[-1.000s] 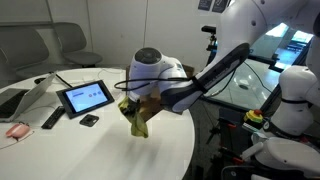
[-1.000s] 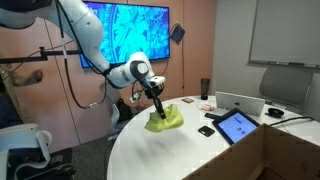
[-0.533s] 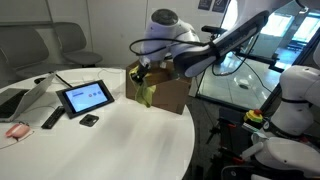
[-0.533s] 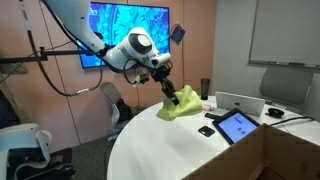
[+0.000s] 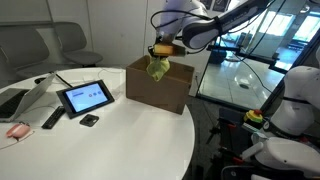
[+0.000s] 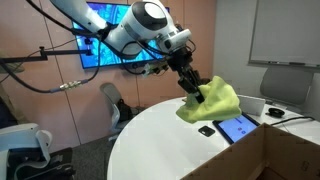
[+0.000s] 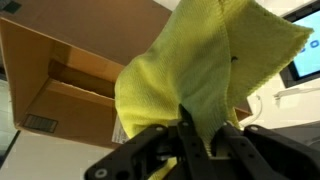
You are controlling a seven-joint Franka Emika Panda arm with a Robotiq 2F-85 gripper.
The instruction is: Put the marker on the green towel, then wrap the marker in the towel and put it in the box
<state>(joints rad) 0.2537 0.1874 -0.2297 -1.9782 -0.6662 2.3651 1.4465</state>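
The robot's gripper needs to move away from the tablet next, over the brown cardboard box's open top [image 5: 168, 71] [image 7: 84, 72], and then go down inside, because the towel is still hanging above the box's rim.
My gripper [image 5: 159, 50] is shut on the bunched green towel [image 5: 158, 68], which hangs from it just above the open top of the brown cardboard box [image 5: 157, 88]. It also shows in an exterior view, where the gripper [image 6: 198, 96] holds the towel [image 6: 215, 103] high over the round white table [image 6: 170, 140]. In the wrist view the towel [image 7: 200, 70] fills the middle, pinched between the black fingers [image 7: 188, 138], with the box [image 7: 70, 80] open beyond it. The marker is hidden; I cannot see it inside the cloth.
A tablet [image 5: 85, 97] stands on the table [image 5: 100, 140] beside the box, with a small black object [image 5: 89, 120], a remote [image 5: 52, 118] and a laptop [image 5: 20, 100] nearby. Chairs stand behind the table. Another white robot body [image 5: 295, 100] is at the side.
My gripper has lifted the bunched towel off the table, carried it up and across, and now holds it over the box opening.
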